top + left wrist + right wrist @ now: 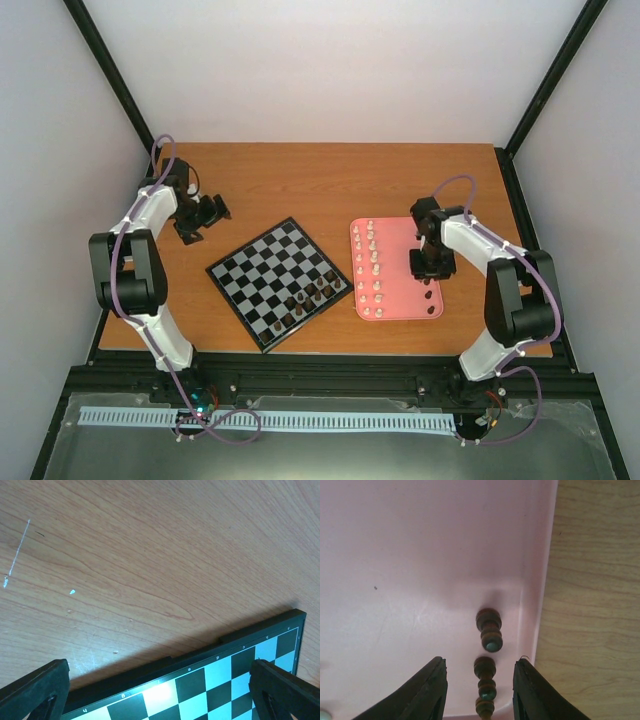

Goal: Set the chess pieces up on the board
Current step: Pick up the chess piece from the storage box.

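My right gripper moves down onto the tray's outermost dark piece next and closes on its middle, since that piece stands just below the open fingers.
The checkerboard point(262, 270) lies mid-table, turned diagonally, with several dark brown pieces point(306, 297) along its near right edge. Cream pieces point(373, 262) stand in rows on the left part of the pink tray point(398, 238). A few dark pieces point(429, 301) are in its near right corner. My right gripper point(428, 268) hangs open over that corner. In the right wrist view one dark piece point(485, 677) lies between the spread fingers point(424, 695), untouched, and another point(489, 629) lies just beyond. My left gripper point(198, 216) is open and empty beside the board's far left edge point(240, 645).
The tray's right wall point(540, 580) runs close beside my right finger, with bare wood beyond it. A cream piece point(324, 714) shows at the lower left of the right wrist view. Black frame posts stand at the table's back corners.
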